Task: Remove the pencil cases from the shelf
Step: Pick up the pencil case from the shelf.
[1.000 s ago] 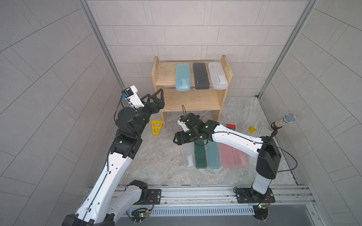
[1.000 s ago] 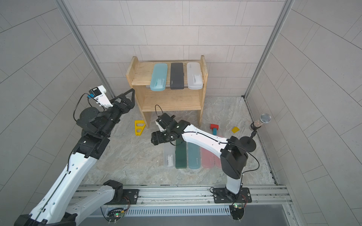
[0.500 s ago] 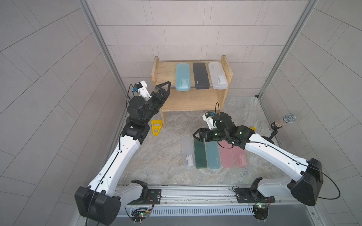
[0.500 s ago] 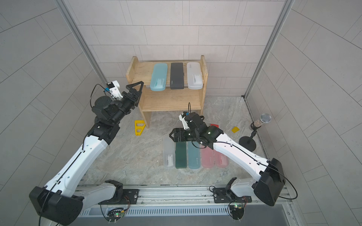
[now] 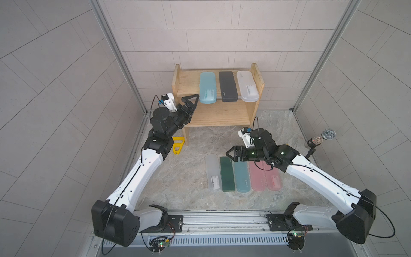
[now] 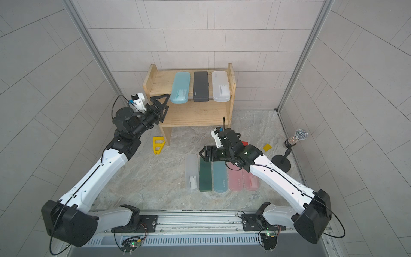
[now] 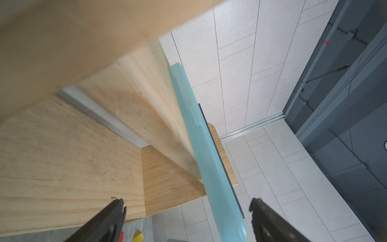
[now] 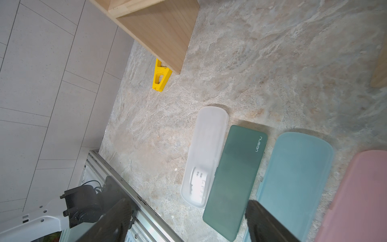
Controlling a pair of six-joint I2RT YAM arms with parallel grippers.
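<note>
The teal case's near end (image 5: 208, 99) (image 7: 230, 229) lies beyond the open fingers, toward the black case, so my left gripper should move along the shelf's front onto it.
The pine shelf (image 5: 218, 111) carries three pencil cases on its top tier: teal (image 5: 207, 87), black (image 5: 227, 86) and frosted white (image 5: 247, 86). My left gripper (image 5: 192, 100) is open at the teal case's front end. In the left wrist view the teal case (image 7: 209, 157) runs between the spread fingers without touching them. On the floor lie frosted white (image 5: 213, 172), dark green (image 5: 227, 174), teal (image 5: 242, 177) and two pink (image 5: 265, 178) cases in a row. My right gripper (image 5: 231, 154) hangs open and empty over the far end of the dark green case (image 8: 234, 178).
A yellow triangular frame (image 5: 178, 144) stands by the shelf's left leg. A microphone on a stand (image 5: 320, 139) is at the right wall. A red block (image 6: 244, 143) and a yellow block (image 6: 266, 147) lie behind the right arm. The arms' rail (image 5: 222, 220) lines the front.
My right gripper drew back to the right from the frosted white case on the floor and opened wider. My left gripper rose and moved right to the teal case on the top tier.
</note>
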